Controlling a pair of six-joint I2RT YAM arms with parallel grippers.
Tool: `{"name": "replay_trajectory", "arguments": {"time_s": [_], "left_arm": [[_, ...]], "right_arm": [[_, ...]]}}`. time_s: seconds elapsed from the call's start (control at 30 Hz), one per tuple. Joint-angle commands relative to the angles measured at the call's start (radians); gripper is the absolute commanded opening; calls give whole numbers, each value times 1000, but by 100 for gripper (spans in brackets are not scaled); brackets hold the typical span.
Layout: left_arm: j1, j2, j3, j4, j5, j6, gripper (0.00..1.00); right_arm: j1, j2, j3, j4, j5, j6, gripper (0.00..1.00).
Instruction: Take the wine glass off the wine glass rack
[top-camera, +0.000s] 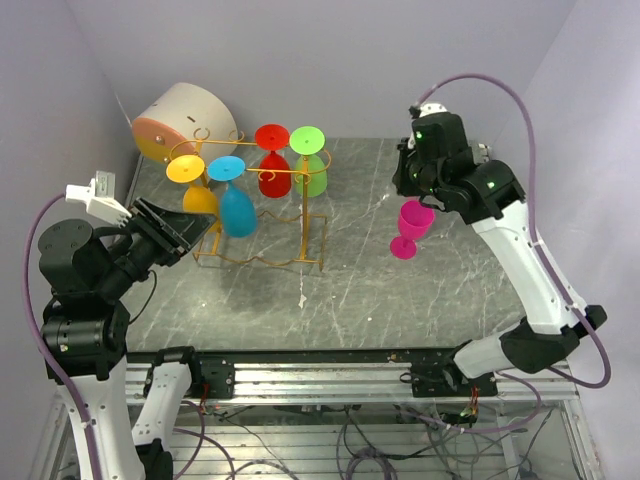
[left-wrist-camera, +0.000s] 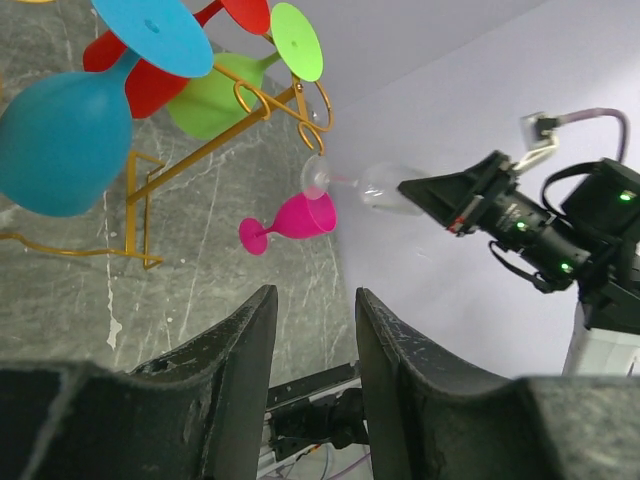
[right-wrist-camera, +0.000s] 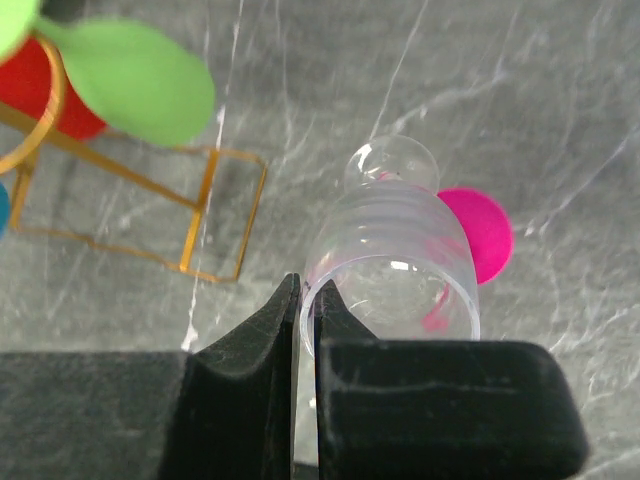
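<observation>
My right gripper should lower left in the top view, toward the rack, to release on the bare tabletop beside the pink glass.
The gold wire wine glass rack (top-camera: 262, 258) stands at the back left of the table, also in the left wrist view (left-wrist-camera: 140, 190). A yellow (top-camera: 187, 170), a blue (top-camera: 236, 206), a red (top-camera: 272, 172) and a green glass (top-camera: 310, 170) hang on it upside down. My right gripper (right-wrist-camera: 307, 286) is shut on the rim of a clear wine glass (right-wrist-camera: 400, 240), held in the air right of the rack (left-wrist-camera: 385, 188). A pink glass (top-camera: 410, 228) stands on the table below it. My left gripper (left-wrist-camera: 315, 295) is open and empty, left of the rack (top-camera: 200, 228).
A white-and-orange drum (top-camera: 180, 115) lies behind the rack at the back left. Purple walls close in the back and both sides. The grey marbled tabletop (top-camera: 400, 300) lies in front of and to the right of the rack.
</observation>
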Motion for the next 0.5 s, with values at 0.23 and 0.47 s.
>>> {"name": "replay_trajectory", "arguments": {"time_s": [0.23,0.47], "left_arm": [[0,-38,-18,-26,-22,29,47],[0,-58,-48,-46,-23,36,47]], "right_arm": [[-18,-22,-175,77,-238,-10,0],[-19,24,-237,90,-229,-19,0]]}}
